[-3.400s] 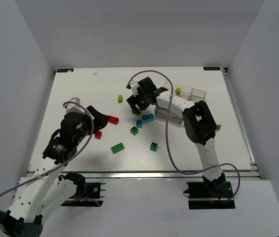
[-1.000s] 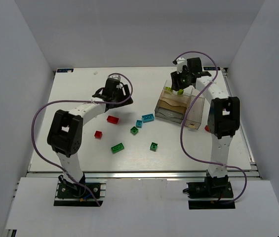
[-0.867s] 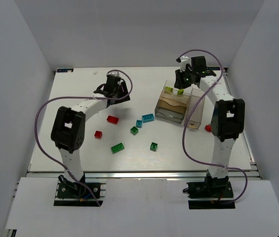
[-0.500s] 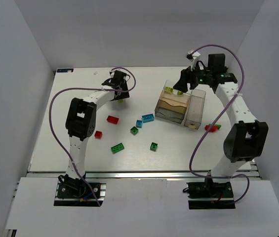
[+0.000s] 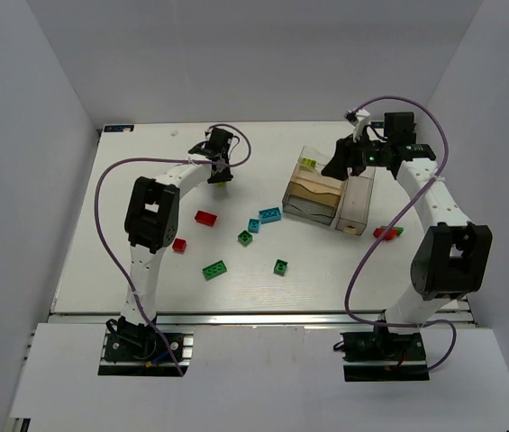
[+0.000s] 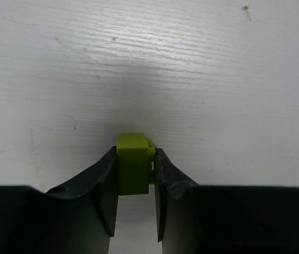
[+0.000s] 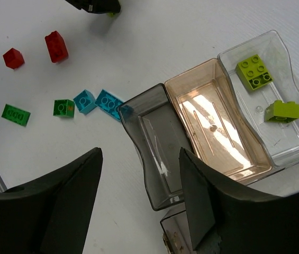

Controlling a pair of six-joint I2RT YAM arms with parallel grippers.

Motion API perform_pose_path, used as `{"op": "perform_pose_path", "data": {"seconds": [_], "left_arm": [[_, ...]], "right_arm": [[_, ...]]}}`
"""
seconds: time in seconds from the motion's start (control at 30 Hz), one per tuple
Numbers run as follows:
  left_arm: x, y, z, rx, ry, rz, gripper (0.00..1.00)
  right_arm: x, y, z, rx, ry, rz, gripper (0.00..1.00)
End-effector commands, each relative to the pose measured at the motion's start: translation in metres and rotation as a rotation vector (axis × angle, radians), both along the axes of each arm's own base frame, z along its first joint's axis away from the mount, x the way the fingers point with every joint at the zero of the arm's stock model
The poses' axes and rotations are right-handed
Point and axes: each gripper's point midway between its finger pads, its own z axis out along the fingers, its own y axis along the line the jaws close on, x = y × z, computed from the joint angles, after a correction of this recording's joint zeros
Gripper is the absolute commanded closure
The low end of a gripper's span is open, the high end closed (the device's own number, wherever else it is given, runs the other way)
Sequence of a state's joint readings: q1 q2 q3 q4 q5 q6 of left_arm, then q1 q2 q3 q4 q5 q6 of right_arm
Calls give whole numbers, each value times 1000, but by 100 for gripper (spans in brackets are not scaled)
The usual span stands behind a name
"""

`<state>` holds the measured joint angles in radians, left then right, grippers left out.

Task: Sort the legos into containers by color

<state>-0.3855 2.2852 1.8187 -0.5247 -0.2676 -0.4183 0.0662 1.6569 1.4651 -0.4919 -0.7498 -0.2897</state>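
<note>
Matching lime bricks lie inside the clear box (image 5: 316,162). My left gripper will next rise with the lime brick, tilt, swing across to the box and release the brick over its opening.
My left gripper (image 6: 134,159) is shut on a lime brick (image 6: 133,170) that rests on the white table; in the top view this gripper (image 5: 220,167) is at the back left. My right gripper (image 7: 141,159) is open and holds nothing. It hangs above the containers (image 5: 301,212), at the back of the cluster (image 5: 340,163). Below it stand a grey box (image 7: 148,138), an amber box (image 7: 187,94) and a clear box (image 7: 292,151). The clear box holds two lime bricks (image 7: 253,71) (image 7: 282,111). Loose legos lie left of the boxes: red (image 5: 205,217), cyan (image 5: 270,215), green (image 5: 215,269).
A longer narrow box (image 5: 354,209) lies along the cluster's right side. A red and a green brick (image 5: 386,232) sit just right of it. More bricks lie mid-table: a small red (image 5: 179,245), greens (image 5: 280,266) (image 5: 245,238), a cyan (image 5: 254,225).
My left gripper reached the lime brick at the back left and closed on it. My right gripper left a lime brick in the clear box and drew back above the boxes.
</note>
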Motion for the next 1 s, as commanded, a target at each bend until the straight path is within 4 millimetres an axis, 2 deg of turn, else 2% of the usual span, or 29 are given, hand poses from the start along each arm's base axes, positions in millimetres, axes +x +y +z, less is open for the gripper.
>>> {"op": "perform_pose_path", "data": {"seconds": [0.0, 0.07, 0.1, 0.13, 0.17, 0.2, 0.3, 0.37, 0.4, 0.47, 0.5, 0.57, 0.63, 0.7, 0.87, 0.9, 0.97], "left_arm": [[8, -38, 63, -140, -114, -105, 92], [13, -64, 85, -260, -178, -191, 92], [-6, -96, 94, -427, -146, -321, 92], [-2, -117, 116, -529, -224, -401, 92], [-5, -129, 128, -599, -243, -448, 92], [-15, -144, 137, -704, -222, -506, 92], [-12, -177, 168, -842, -280, -591, 92], [-9, -194, 181, -879, -315, -621, 91], [-2, -201, 187, -914, -324, -632, 90], [0, -217, 191, -942, -323, -652, 90], [8, -224, 190, -966, -324, -655, 89], [9, -240, 190, -997, -321, -670, 88], [19, -246, 188, -1031, -323, -659, 87], [15, -260, 189, -1068, -323, -666, 86], [14, -274, 172, -1091, -308, -641, 84], [15, -274, 172, -1093, -312, -637, 83], [15, -280, 166, -1088, -315, -633, 81]], "right_arm": [[-11, -1, 21, 25, -48, 4, 35], [-9, -7, 17, 7, -48, -40, 38], [-9, -9, 19, 2, -56, -59, 49], [-6, -16, 17, -13, -52, -105, 56], [-7, -18, 13, -17, -49, -117, 65], [-8, -23, 15, -19, -58, -134, 81], [-14, -27, 9, -21, -47, -158, 100], [-17, -29, 10, -21, -51, -166, 100], [-19, -32, 4, -23, -37, -176, 100], [-21, -33, 4, -18, -37, -186, 100], [-21, -34, 2, -18, -36, -192, 100], [-22, -35, 2, -14, -33, -197, 98], [-22, -36, 2, -13, -31, -200, 97], [-22, -37, 2, -15, -32, -204, 96], [-24, -36, 1, -14, -30, -202, 94], [-21, -48, 1, -12, -27, -234, 93], [-22, -48, 3, -9, -29, -234, 93]]}}
